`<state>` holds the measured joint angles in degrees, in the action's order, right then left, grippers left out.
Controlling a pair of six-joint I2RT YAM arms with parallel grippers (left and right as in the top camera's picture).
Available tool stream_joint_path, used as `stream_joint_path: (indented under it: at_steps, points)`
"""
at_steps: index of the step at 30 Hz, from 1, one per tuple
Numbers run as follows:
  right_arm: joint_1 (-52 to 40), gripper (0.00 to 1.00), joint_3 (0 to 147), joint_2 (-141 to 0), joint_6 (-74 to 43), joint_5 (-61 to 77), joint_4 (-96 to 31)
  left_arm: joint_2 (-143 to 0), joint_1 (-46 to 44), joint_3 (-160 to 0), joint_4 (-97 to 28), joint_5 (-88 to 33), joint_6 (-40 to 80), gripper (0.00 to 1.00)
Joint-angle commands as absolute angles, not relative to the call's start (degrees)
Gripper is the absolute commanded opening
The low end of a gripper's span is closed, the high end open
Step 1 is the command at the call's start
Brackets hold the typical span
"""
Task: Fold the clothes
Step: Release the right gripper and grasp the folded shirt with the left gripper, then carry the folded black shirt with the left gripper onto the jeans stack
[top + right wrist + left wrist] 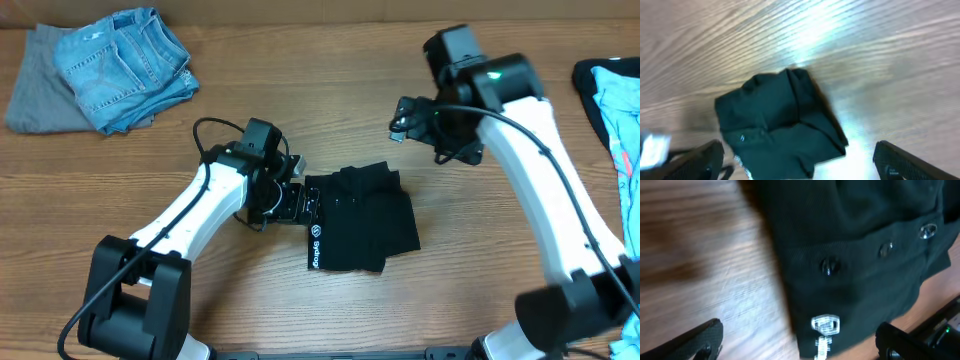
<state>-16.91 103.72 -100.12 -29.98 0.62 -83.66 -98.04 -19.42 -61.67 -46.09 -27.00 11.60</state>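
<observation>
My left gripper will go down next onto the black garment's edge beside the white logo, because its open fingers are already on either side of that edge.
A black buttoned garment (360, 220) lies folded in a compact bundle at the middle of the table, a white logo along its left edge. My left gripper (290, 200) is open at that left edge; its view shows the dark cloth (860, 250) with buttons and the white logo (825, 327) between its spread fingers (800, 345). My right gripper (415, 120) is open and empty, raised up and to the right of the garment. Its view looks down on the bundle (775, 125) between its spread fingers (800, 160).
Folded blue jeans (125, 65) lie on a grey garment (35, 90) at the back left. A light blue and black garment (615, 110) lies at the right edge. The wooden table (300, 310) runs under everything.
</observation>
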Motion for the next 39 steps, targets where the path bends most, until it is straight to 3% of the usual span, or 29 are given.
stream_joint_path:
  at_steps: [1,15,19,20,24,26,31,39]
  points:
    - [-16.75,1.0,104.95,-97.71,-29.93,0.05,-85.36,-99.09,-19.57,-58.5,-42.68,-31.73,11.11,1.0]
    - [-16.75,1.0,104.92,-97.67,-29.95,0.05,-86.5,-110.54,-19.59,-56.77,-29.56,-48.71,11.18,1.0]
    - [-16.75,1.0,104.92,-97.67,-29.93,0.05,-86.7,-112.46,-19.59,-56.77,-28.23,-48.84,11.81,1.0]
    - [-16.75,1.0,104.9,-97.67,-29.95,0.05,-86.74,-112.55,-19.57,-56.77,-28.23,-48.16,11.81,0.92]
    - [-16.75,1.0,104.81,-97.67,-29.95,0.05,-86.72,-112.53,-19.22,-57.19,-27.29,-47.81,11.86,0.35]
    - [-16.75,1.0,104.47,-97.67,-29.95,0.05,-86.74,-112.53,-18.59,-58.17,-27.2,-47.59,11.92,0.18]
    - [-16.75,1.0,103.04,-97.67,-29.71,0.05,-86.76,-112.53,-15.7,-63.11,-27.97,-46.59,11.55,0.09]
    - [-16.75,1.0,102.74,-97.67,-29.52,0.01,-86.89,-113.16,-10.0,-77.34,-36.36,-30.68,4.89,0.09]
